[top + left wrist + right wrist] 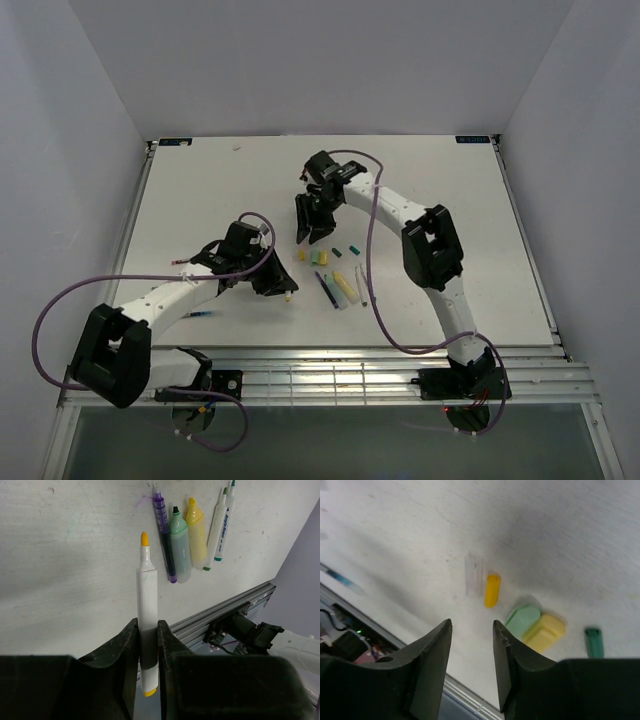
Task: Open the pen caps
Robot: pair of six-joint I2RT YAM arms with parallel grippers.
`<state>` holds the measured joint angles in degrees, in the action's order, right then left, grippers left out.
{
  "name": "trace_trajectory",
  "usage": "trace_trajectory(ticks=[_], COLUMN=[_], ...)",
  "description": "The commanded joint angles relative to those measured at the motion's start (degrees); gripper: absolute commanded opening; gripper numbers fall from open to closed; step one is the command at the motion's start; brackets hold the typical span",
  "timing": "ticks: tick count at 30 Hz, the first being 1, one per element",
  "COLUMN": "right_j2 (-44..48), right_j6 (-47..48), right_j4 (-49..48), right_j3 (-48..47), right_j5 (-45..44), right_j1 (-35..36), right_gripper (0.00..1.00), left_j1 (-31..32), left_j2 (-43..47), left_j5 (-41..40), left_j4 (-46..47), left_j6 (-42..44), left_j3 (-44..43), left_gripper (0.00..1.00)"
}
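The yellow tip of the white pen is bare, so I should move my left gripper to the right in the top view and down beside the purple pen.
My left gripper (pixel 148 625) is shut on a white pen (pixel 147 595) with a bare yellow tip and holds it over the table; in the top view this gripper (pixel 274 281) is left of centre. My right gripper (pixel 472 627) is open and empty, hovering over loose caps: a small yellow cap (pixel 492 590), a clear cap (pixel 473 575), a pale green cap (pixel 523 621), a chunky yellow cap (pixel 543 631) and a dark teal cap (pixel 593 642). In the top view the right gripper (pixel 313 226) is just behind these caps (pixel 320 258).
A purple pen (pixel 165 535), a green highlighter (pixel 180 545), a yellow highlighter (pixel 196 535) and two white pens (pixel 219 530) lie uncapped side by side near the table's front. A blue pen (pixel 200 315) lies by the left arm. The metal rail (pixel 330 370) runs along the near edge.
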<state>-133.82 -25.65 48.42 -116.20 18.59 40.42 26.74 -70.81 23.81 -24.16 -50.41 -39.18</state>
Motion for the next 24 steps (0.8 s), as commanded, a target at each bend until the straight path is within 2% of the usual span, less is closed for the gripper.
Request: trace_trajectory(ticks=[1,5,8,12,15,24], right_j2=[15.76,28.5,38.43,50.82,54.79,58.23], right_j6=[-2.38,-1.6,0.68,1.74,2.01,1.74], right_j4=[2.11,2.99,3.52,3.52,3.43,3.34], right_j3=[-4.04,2.1,11.15,25.37,30.14,32.09], right_j5=[2.94,4.7,5.58,5.58,5.67,8.65], right_j1=[-5.78,-13.94,-17.99,-19.86,-19.95,-19.95], right_gripper=[0.47,0.49,0.5,0.5,0.5,0.51], left_j1=[1.82,4.01,7.26,11.22,12.19,13.69], left_j2=[-2.74,-7.14,-11.36,-16.72,-19.8,-23.24], left_j5=[-2.18,-5.52,-9.46,-12.74,-13.87,-16.25], left_j4=[5.79,8.51,9.83,11.41,12.64,13.18], left_j6=[1.72,1.63,1.37,0.41,-1.35,-4.34], left_j3=[-2.65,-3.8,-5.29,-7.05,-7.49,-9.34], left_gripper=[0.0,0.0,0.0,0.0,0.0,0.0])
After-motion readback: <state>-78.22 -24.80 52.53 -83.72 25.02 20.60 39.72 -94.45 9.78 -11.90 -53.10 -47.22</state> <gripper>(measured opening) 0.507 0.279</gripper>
